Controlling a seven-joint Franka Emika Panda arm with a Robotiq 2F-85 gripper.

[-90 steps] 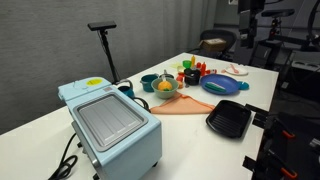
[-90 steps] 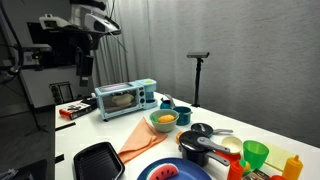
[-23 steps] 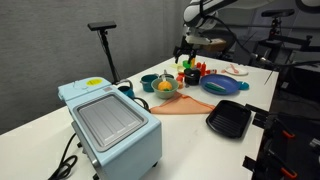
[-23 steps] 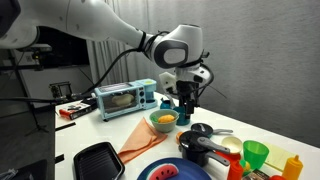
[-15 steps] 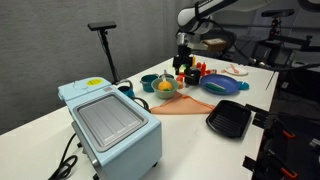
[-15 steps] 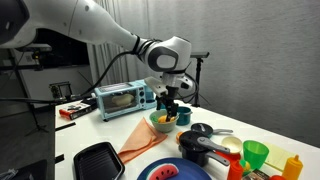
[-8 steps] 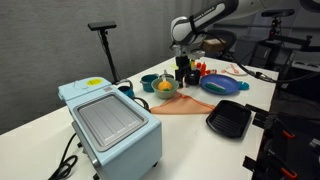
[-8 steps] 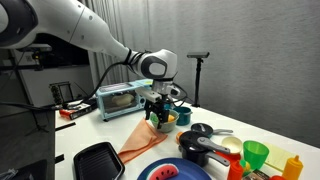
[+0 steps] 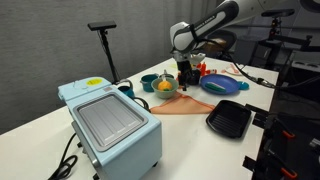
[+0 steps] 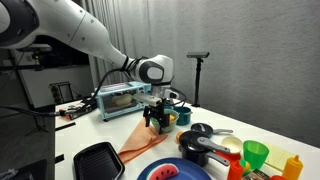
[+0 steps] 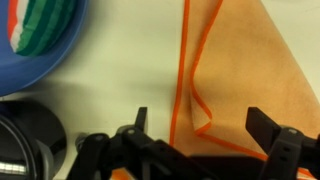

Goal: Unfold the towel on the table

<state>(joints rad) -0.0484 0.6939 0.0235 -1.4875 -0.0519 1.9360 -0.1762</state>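
My gripper is open and should next lower onto the hemmed tip of the towel's folded-over corner (image 9: pixel 181 96) (image 11: pixel 204 129) between its fingers and close, as the towel's top layer ends there.
The towel is a folded orange cloth lying flat on the white table, seen in both exterior views (image 9: pixel 186 105) (image 10: pixel 143 143). In the wrist view it fills the right half (image 11: pixel 245 70), with a darker orange hem and a folded-over corner (image 11: pixel 200 118). My gripper (image 11: pixel 205 125) is open, its two fingers spread over that corner, just above the cloth. In both exterior views the gripper (image 9: pixel 186 88) (image 10: pixel 155 122) hangs over the towel beside the green bowl (image 9: pixel 165 87) (image 10: pixel 164 119). It holds nothing.
A blue plate (image 11: pixel 40 40) (image 9: pixel 224 84) lies next to the towel. A black grill pan (image 9: pixel 229 119) (image 10: pixel 98 160), a light-blue toaster oven (image 9: pixel 110 123) (image 10: pixel 125 98), a black pot (image 10: pixel 203 148), cups and bottles (image 9: pixel 190 72) crowd the table.
The arm has swung from above the bottles and bowl down toward the table. The gripper now sits low over the towel's edge. The towel has not moved.
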